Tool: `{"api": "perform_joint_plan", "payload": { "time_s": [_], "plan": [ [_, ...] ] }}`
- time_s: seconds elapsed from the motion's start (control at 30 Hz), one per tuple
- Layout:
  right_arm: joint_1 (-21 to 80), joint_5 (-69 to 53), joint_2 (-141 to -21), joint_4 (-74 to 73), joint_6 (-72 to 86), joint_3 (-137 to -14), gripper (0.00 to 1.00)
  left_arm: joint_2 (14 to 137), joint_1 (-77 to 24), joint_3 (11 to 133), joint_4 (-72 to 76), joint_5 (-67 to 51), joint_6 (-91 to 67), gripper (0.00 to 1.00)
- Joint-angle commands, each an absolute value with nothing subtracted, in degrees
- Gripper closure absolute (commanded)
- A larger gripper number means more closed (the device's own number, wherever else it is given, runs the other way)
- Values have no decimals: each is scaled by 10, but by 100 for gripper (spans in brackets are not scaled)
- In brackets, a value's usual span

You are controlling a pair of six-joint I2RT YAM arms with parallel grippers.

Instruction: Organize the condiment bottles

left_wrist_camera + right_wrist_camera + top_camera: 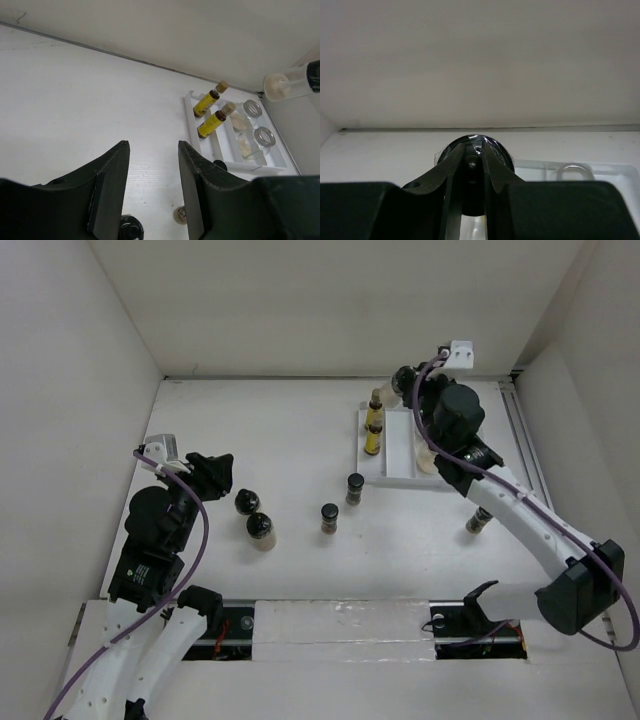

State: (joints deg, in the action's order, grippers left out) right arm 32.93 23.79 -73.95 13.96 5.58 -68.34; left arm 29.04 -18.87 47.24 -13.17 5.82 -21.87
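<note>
My right gripper moves down toward the far end of the tray's middle slot (400, 422) next and releases the lid there, since that slot beside the yellow bottles stands empty.
My right gripper (408, 380) is shut on the black lid of a pale-filled jar (287, 86) and holds it tilted above the far end of the white tray (398, 478). The wrist view shows its fingers (455, 165) pinching the lid (501, 152). Two slim yellow bottles (375, 400) (373, 437) stand in the tray's left slot, and two silver-lidded jars (252, 108) (264, 135) sit in its right part. My left gripper (215, 472) is open and empty, apart from two black-capped jars (247, 502) (261, 530) on its right.
Two dark spice jars (354, 487) (329, 517) stand on the table in front of the tray's left corner. Another jar (478, 521) stands beside my right arm. White walls enclose the table on three sides.
</note>
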Motion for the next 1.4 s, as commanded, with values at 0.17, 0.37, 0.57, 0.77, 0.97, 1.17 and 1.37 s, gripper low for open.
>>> {"api": "perform_joint_plan", "payload": {
  "time_s": [0.17, 0.37, 0.57, 0.77, 0.97, 1.17, 1.37],
  "plan": [
    [204, 145, -855, 130, 58, -755, 100, 287, -186, 470, -113, 53, -215, 61],
    [174, 152, -947, 139, 58, -794, 100, 286, -186, 470, -113, 58, -210, 61],
    [146, 134, -1026, 163, 51, -826, 100, 293, -186, 470, -113, 58, -210, 61],
    [146, 140, -1090, 170, 46, -860, 100, 293, -186, 470, -113, 58, -210, 58],
    [141, 140, -1151, 176, 51, -896, 100, 293, -186, 470, -113, 63, -210, 58],
    [141, 146, -1122, 176, 62, -868, 45, 298, -186, 470, -113, 63, -210, 41],
    [153, 124, -979, 188, 62, -794, 30, 303, -186, 470, -113, 63, -210, 31]
  ]
}}
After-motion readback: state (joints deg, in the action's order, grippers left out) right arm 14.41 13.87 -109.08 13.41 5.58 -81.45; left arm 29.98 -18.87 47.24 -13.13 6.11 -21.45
